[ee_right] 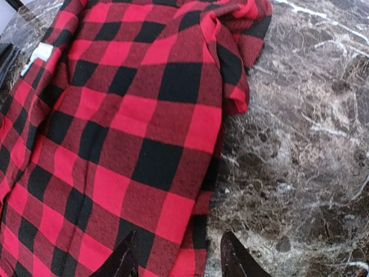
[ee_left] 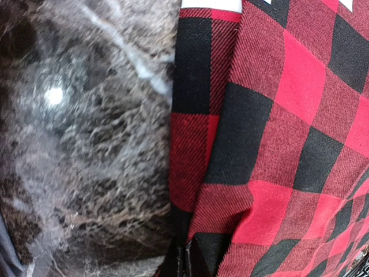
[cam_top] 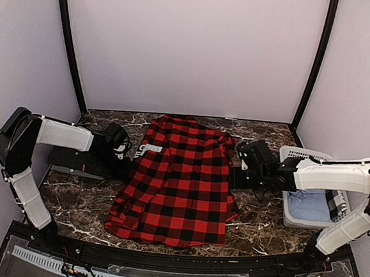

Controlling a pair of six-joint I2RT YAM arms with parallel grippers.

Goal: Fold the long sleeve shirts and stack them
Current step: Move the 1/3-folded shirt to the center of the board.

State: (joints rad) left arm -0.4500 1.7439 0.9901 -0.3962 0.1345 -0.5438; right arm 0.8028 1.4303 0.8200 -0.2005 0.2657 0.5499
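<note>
The shirt's sleeve cuff (cam_top: 232,213) is below and back of my right gripper, and that end of the sleeve sticks out onto bare marble. I will draw my right gripper back and bring it down onto the cuff next.
The red-and-black flannel shirt (cam_top: 178,183) lies flat and folded lengthwise in the middle of the marble table (cam_top: 261,228), with white lettering (cam_top: 149,150) at its upper left edge. My left gripper (cam_top: 130,158) is at that left edge. In the left wrist view its fingertips (ee_left: 185,262) are pressed together on the cloth's edge (ee_left: 202,173), and creases run out from them. My right gripper (cam_top: 235,173) is open at the shirt's right edge. One finger (ee_right: 124,259) is over the shirt (ee_right: 132,127), the other over bare marble. A dark flat cloth (cam_top: 77,162), probably the charcoal shirt, lies under my left arm.
A white slatted basket (cam_top: 299,154) holding pale blue cloth stands at the right, under my right arm. Black frame posts rise at the back corners. A black rail runs along the table's near edge.
</note>
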